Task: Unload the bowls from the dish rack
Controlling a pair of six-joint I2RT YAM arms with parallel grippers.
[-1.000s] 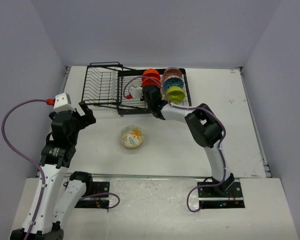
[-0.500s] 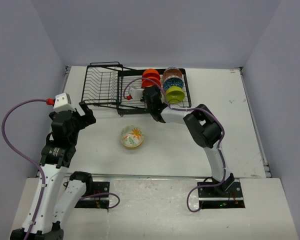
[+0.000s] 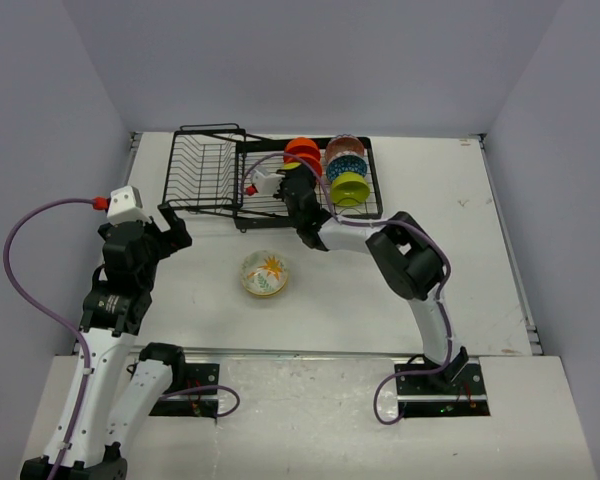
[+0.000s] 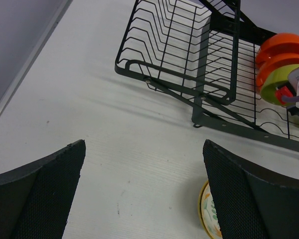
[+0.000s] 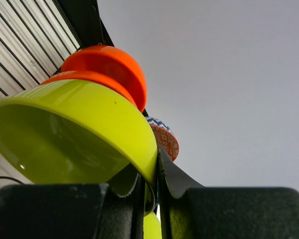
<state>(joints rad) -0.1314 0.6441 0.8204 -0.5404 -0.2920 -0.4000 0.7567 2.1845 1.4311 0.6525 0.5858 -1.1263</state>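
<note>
My right gripper will next lift out of the rack (image 3: pixel 205 170) and come back. It will then lower the lime green bowl onto the bare table next to the floral bowl (image 3: pixel 265 273).
The black wire dish rack (image 3: pixel 205 170) stands at the back of the table. Its right part holds orange-red bowls (image 3: pixel 302 149), a pinkish-brown bowl (image 3: pixel 342 145), a blue speckled bowl (image 3: pixel 346 163) and a lime green bowl (image 3: pixel 350 186). My right gripper (image 3: pixel 298 178) reaches into the rack. In the right wrist view it (image 5: pixel 157 164) is shut on the rim of another lime green bowl (image 5: pixel 74 134), in front of the orange-red bowls (image 5: pixel 107 67). A floral bowl (image 3: pixel 265 273) sits on the table. My left gripper (image 3: pixel 175 228) hangs open at the left, holding nothing.
The rack's left section (image 4: pixel 179 45) with curved dividers holds nothing. The left wrist view shows the floral bowl's edge (image 4: pixel 208 211) beside my right fingertip (image 4: pixel 254 194). Grey walls close in the table on three sides.
The right gripper has closed tighter on the lime green bowl's rim and shifted slightly left in the rack. The left arm has not moved.
</note>
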